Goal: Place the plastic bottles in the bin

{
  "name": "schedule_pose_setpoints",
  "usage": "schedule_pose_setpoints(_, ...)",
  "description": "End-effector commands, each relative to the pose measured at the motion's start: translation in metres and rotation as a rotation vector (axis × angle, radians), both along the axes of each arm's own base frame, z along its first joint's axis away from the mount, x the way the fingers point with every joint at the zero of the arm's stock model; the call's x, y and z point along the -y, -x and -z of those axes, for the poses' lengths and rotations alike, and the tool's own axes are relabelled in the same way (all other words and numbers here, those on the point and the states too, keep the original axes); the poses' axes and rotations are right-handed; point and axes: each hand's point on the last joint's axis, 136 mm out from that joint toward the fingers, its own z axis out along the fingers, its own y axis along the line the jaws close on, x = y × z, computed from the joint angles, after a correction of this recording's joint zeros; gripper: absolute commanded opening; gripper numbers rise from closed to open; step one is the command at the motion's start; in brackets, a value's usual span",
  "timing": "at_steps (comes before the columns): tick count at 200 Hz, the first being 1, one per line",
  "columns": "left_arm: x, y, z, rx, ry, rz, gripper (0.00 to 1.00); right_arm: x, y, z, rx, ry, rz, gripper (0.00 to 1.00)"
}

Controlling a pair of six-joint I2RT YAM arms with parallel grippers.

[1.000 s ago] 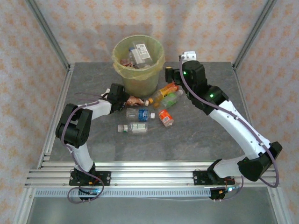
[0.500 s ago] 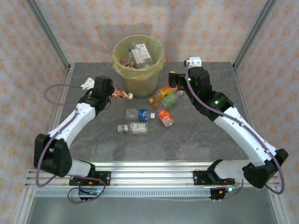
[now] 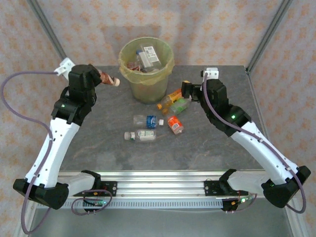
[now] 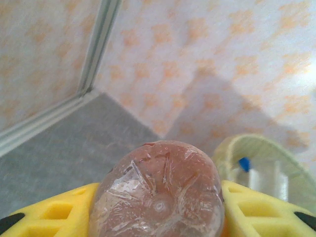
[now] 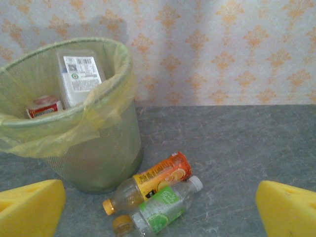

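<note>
My left gripper carries the crushed reddish bottle (image 3: 109, 80) outward and across the bin's rim next, over the bin's opening (image 3: 133, 54), to release it there. The bottle is still outside the bin.
My left gripper (image 3: 101, 78) is raised left of the bin (image 3: 146, 74), shut on a crushed reddish plastic bottle (image 3: 109, 80) whose white cap points at the bin. In the left wrist view the bottle's base (image 4: 158, 190) sits between the yellow fingers (image 4: 54, 215), with the bin's rim (image 4: 261, 148) at the right. The bin holds a white-labelled package and a red-and-white container. My right gripper (image 3: 187, 89) is open and holds nothing, just right of an orange-label bottle (image 5: 158, 177) and a green-label bottle (image 5: 163, 207) lying side by side at the bin's foot.
Three more bottles lie mid-table: blue label (image 3: 147, 120), red-orange (image 3: 175, 124), white label (image 3: 140, 135). Metal frame posts (image 3: 52, 39) and patterned walls enclose the table. Bare grey tabletop (image 3: 222, 148) lies in front of the bottles and to the right.
The left arm has lifted the reddish bottle off the table and swung it up and left, level with the bin's rim. The right gripper has drifted slightly right and nearer.
</note>
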Motion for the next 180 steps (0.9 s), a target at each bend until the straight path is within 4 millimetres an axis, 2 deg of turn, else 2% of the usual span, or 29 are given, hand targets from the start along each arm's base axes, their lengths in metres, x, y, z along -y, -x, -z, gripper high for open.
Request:
schedule_pose_setpoints(1,0.011,-0.023,-0.045,0.094,-0.093,0.075,0.46,-0.003,0.001,0.004,0.001,-0.064,0.006,0.99)
schedule_pose_setpoints(15,0.022,-0.041,-0.067,0.155,-0.112,0.107,0.46,-0.004,0.001,0.012,-0.018,-0.075,0.009,0.99)
schedule_pose_setpoints(35,0.040,-0.072,-0.089,0.198,-0.149,0.154,0.45,-0.005,0.002,0.023,-0.045,-0.089,0.011,0.99)
schedule_pose_setpoints(67,0.074,-0.126,-0.106,0.200,-0.227,0.241,0.45,-0.003,0.006,0.036,-0.083,-0.105,0.023,0.99)
schedule_pose_setpoints(89,0.095,-0.161,-0.098,0.161,-0.298,0.281,0.44,0.003,0.010,0.044,-0.102,-0.119,0.049,0.99)
schedule_pose_setpoints(103,0.103,-0.177,-0.095,0.141,-0.337,0.291,0.44,0.006,0.013,0.048,-0.114,-0.131,0.065,0.99)
schedule_pose_setpoints(105,0.105,-0.185,-0.085,0.119,-0.345,0.292,0.44,0.007,0.013,0.048,-0.115,-0.133,0.069,0.99)
schedule_pose_setpoints(109,0.107,-0.192,-0.079,0.105,-0.358,0.291,0.44,0.008,0.014,0.049,-0.120,-0.137,0.071,0.99)
schedule_pose_setpoints(129,0.110,-0.212,-0.062,0.054,-0.420,0.262,0.44,0.011,0.020,0.053,-0.137,-0.149,0.077,0.99)
schedule_pose_setpoints(153,0.104,-0.228,-0.044,-0.012,-0.483,0.204,0.44,0.018,0.025,0.054,-0.141,-0.145,0.096,0.99)
schedule_pose_setpoints(180,0.096,-0.232,-0.029,-0.070,-0.528,0.152,0.43,0.023,0.028,0.057,-0.142,-0.142,0.112,0.99)
